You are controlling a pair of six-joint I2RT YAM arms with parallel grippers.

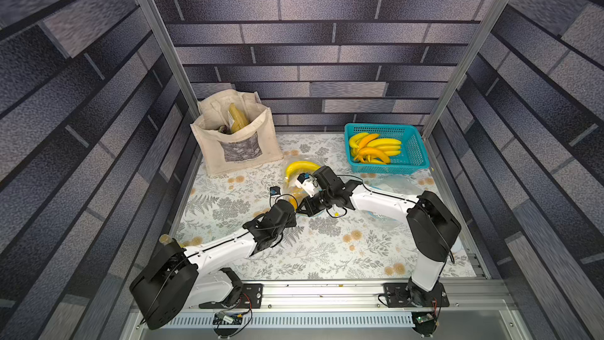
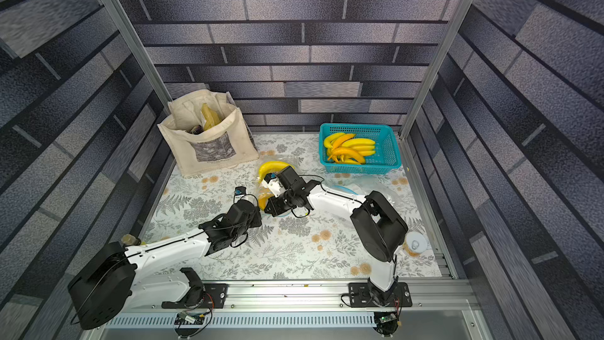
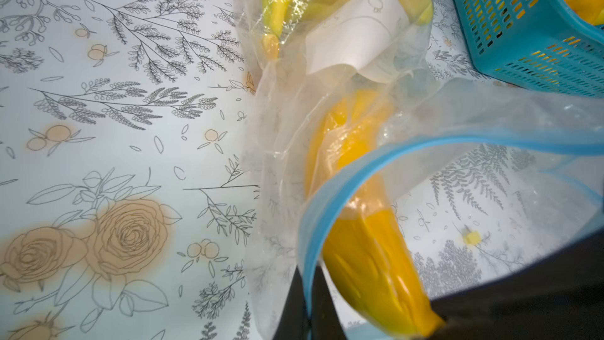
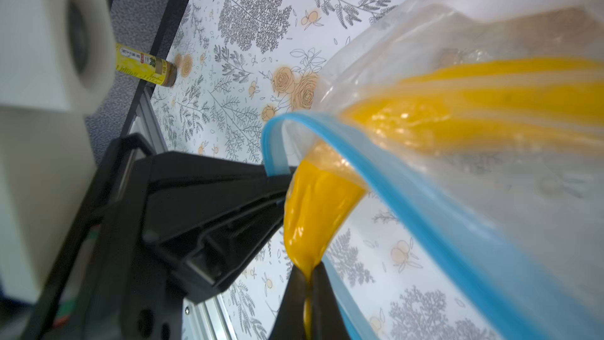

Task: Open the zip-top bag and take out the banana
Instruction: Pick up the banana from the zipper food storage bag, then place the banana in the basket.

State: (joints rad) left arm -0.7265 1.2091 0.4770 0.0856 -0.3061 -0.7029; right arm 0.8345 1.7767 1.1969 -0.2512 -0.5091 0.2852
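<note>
I will pull my right gripper away from the bag next, then move it outward over the pile in the teal basket and let go of the banana, because loose bananas are already there.
A clear zip-top bag (image 3: 281, 165) with a blue zip edge (image 3: 359, 171) lies mid-table in both top views. Its mouth gapes open. An orange-yellow banana (image 3: 366, 256) (image 4: 313, 217) sticks partly out of that mouth. My left gripper (image 3: 309, 276) (image 1: 294, 213) is shut on one side of the blue zip edge (image 4: 274, 168). My right gripper (image 4: 309, 276) (image 2: 265, 209) is shut on the banana's thin tip, just outside the bag. The two grippers nearly touch. A second, paler yellow banana (image 1: 300, 167) and a white label (image 3: 353, 37) lie deeper in the bag.
A teal basket (image 1: 415, 148) with several bananas stands at the back right. A cream tote bag (image 1: 235, 155) stands at the back left. Another clear bag (image 1: 395, 188) lies under the right arm. A small yellow bottle (image 4: 147, 67) stands by the left arm's base, a white lidded cup (image 2: 415, 244) by the right one.
</note>
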